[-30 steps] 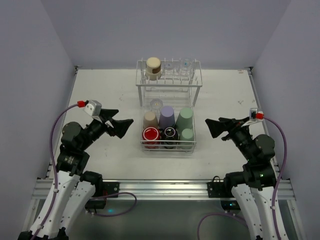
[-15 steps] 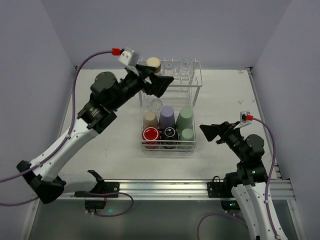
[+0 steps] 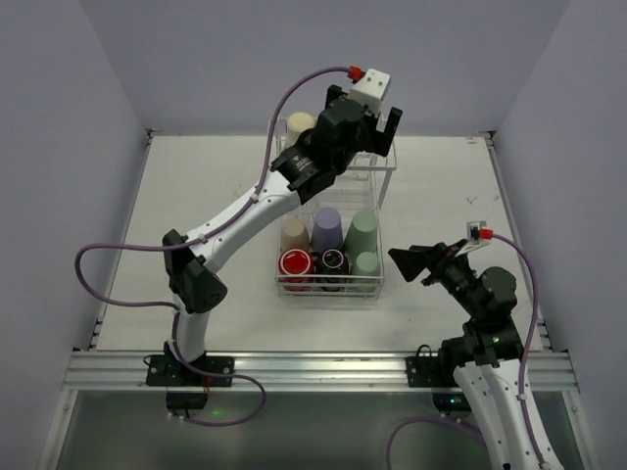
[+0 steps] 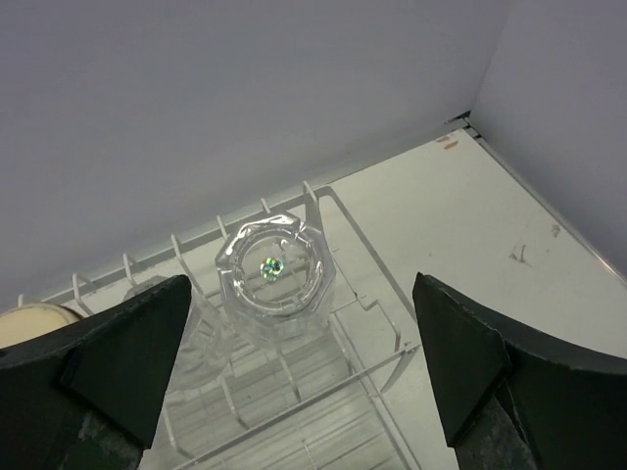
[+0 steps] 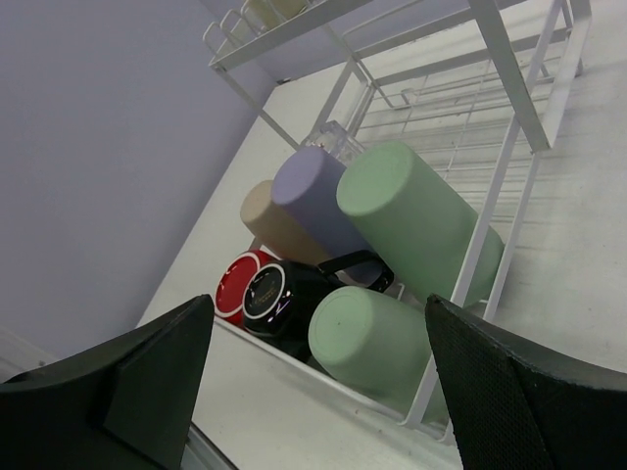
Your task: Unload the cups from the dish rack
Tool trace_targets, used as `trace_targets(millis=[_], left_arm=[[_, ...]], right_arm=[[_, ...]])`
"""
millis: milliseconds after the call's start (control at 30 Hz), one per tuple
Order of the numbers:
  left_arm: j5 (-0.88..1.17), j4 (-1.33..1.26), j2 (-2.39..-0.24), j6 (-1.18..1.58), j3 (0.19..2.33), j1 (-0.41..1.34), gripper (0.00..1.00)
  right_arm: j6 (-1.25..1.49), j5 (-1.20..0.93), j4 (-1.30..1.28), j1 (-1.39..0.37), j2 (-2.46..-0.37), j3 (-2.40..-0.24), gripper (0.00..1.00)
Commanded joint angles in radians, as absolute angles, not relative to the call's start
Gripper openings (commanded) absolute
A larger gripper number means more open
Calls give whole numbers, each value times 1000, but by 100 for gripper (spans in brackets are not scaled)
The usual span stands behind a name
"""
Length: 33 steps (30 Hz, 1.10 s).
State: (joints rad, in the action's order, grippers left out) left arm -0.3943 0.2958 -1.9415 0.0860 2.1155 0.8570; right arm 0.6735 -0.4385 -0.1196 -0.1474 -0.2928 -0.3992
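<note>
My left gripper lowers its open fingers around the sides of the octagonal clear cup next and closes. The cup stands below, between my fingers but beyond their ends.
The white wire dish rack stands mid-table. Its lower basket holds a tan cup, a lavender cup, two pale green cups, a red cup and a black cup. The upper shelf holds a tan cup and clear cups. My left gripper is open above that shelf. In the left wrist view it straddles a clear cup from above without touching it. My right gripper is open and empty, just right of the basket, facing the green cups.
The rack's white wire posts stand close in front of my right gripper. Lavender walls enclose the table on three sides. A metal rail runs along the near edge.
My left arm has swung up from the left of the basket to over the rack's upper shelf. My right gripper has shifted slightly left and lower, toward the basket.
</note>
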Motion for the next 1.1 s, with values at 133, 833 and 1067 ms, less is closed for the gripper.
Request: trace_targets(millis=[133, 833, 1067], left_arm=[[-531, 377, -2072, -54, 2321, 854, 100], [-471, 350, -2180, -54, 2333, 810, 100], [-419, 325, -2200, -54, 2342, 801, 96]], right_arm=[[653, -460, -97, -156, -285, -388, 91], [643, -474, -112, -158, -301, -399, 97], [646, -482, -101, -158, -310, -400, 95]])
